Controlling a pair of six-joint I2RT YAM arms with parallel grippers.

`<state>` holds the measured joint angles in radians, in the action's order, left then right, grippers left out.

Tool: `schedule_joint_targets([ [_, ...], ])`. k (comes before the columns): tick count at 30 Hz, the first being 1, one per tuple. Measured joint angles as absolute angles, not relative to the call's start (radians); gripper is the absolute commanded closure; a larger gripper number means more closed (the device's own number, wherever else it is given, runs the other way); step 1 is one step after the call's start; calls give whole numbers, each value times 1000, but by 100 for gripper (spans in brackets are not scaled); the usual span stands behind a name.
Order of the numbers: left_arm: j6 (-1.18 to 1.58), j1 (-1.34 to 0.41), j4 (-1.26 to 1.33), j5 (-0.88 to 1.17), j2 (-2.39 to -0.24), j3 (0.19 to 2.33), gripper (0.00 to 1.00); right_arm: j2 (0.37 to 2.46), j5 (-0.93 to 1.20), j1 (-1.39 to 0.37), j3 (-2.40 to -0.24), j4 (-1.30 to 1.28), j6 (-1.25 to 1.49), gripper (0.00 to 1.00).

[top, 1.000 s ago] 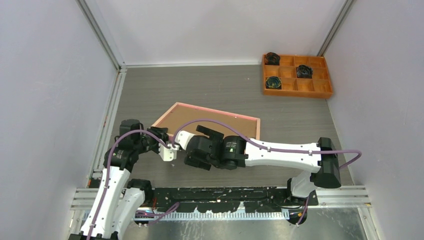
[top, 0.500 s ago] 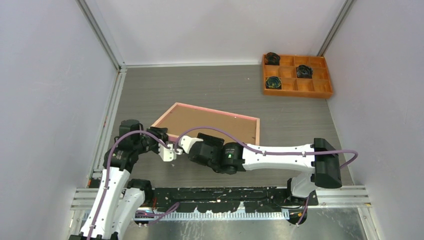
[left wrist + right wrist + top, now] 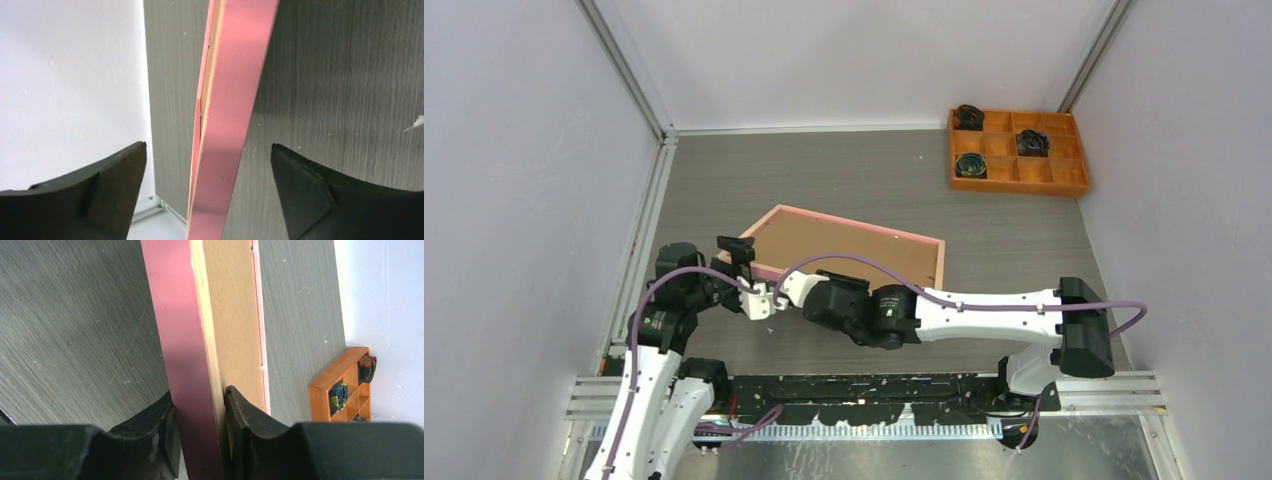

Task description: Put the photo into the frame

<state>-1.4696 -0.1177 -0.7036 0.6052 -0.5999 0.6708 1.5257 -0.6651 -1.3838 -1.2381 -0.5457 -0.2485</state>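
My right gripper lifts the frame next and turns it over, since its brown board faces up. Then it lowers it outward onto the bare tabletop to release.
The frame is held tilted above the table, back side up, with a plain brown board inside its pink rim. My right gripper is shut on the frame's near-left edge. In the right wrist view both fingers press the pink rim between them. My left gripper stands open at the frame's left corner. In the left wrist view the pink edge runs between the wide-apart fingers without touching either. The photo is not in view.
An orange compartment tray with a few dark coiled items stands at the back right and also shows in the right wrist view. White walls close in the table on the left, back and right; the left wall is near the left gripper.
The left gripper has opened and let go of the frame's corner. The right gripper stayed at about the same place on the near edge and shut on the frame.
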Motion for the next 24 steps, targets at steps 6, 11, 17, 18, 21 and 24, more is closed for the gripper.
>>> schedule_joint_targets([
  [6, -1281, -118, -627, 590, -569, 672, 0, 1547, -661, -1372, -1304, -569, -233, 83],
  [11, -1047, -116, -570, 545, -617, 746, 0, 1550, -629, -1332, -1382, -607, -212, 90],
  [17, -727, -102, -459, 488, -691, 896, 0, 1604, -524, -1260, -1565, -681, -114, 93],
  [18, -673, -101, -452, 470, -706, 922, 0, 1624, -500, -1245, -1619, -702, -79, 93],
  [21, -544, -86, -443, 435, -742, 988, 0, 1687, -445, -1208, -1775, -782, 6, 93],
  [24, -443, -44, -439, 426, -750, 1018, 0, 1748, -394, -1181, -1907, -850, 68, 93],
])
